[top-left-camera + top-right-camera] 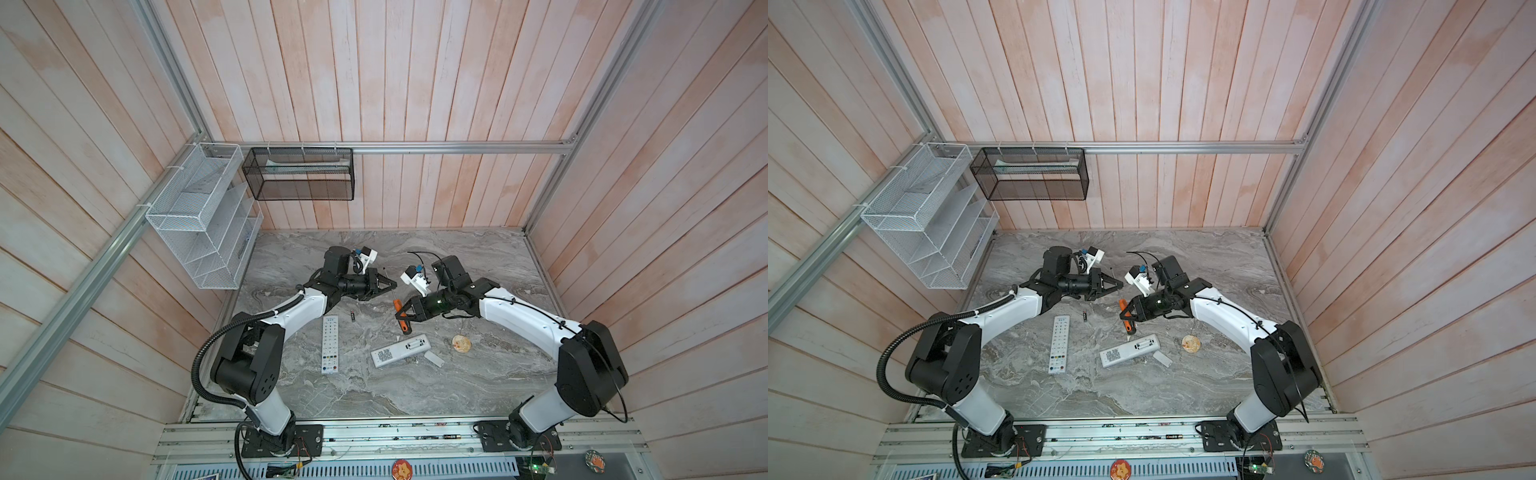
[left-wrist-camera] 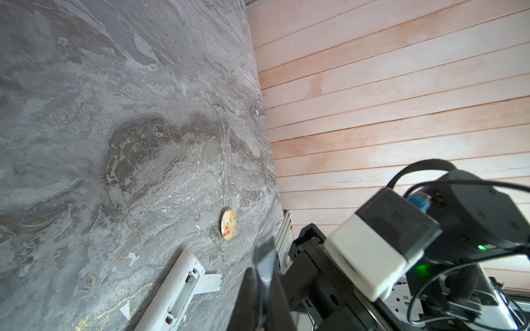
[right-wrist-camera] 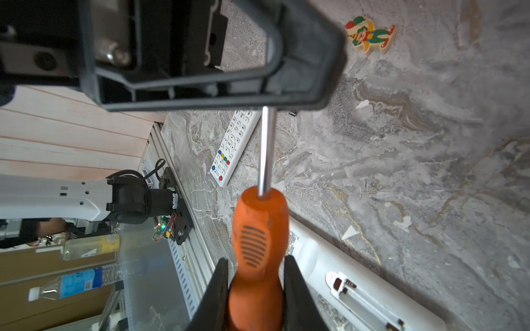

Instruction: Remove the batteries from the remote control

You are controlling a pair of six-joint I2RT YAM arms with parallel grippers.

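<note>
My right gripper should move toward the badge, lower the screwdriver (image 1: 398,308) and release it, because there is clear tabletop below the gripper that way, by the bay end of the open remote.
A white remote control (image 1: 400,350) (image 2: 175,292) lies face down with its battery bay open. The bay shows only metal contacts, and its cover (image 1: 433,358) lies beside it. A second remote control (image 1: 330,344) (image 3: 233,143) lies face up to the left. One of the batteries (image 1: 353,316) (image 1: 1084,316) rests on the table by that remote's far end. An orange-handled screwdriver (image 1: 398,308) (image 3: 259,229) hangs above the table. My right gripper (image 1: 403,318) (image 3: 256,260) is shut on its handle. My left gripper (image 1: 392,284) (image 2: 262,266) is shut on its steel shaft.
A round patterned badge (image 1: 461,344) (image 2: 228,227) lies right of the open remote, and a clown figure (image 3: 370,35) lies further back. A white wire rack (image 1: 199,216) and a black mesh basket (image 1: 299,174) hang on the walls. A battery (image 1: 451,437) sits in the front rail.
</note>
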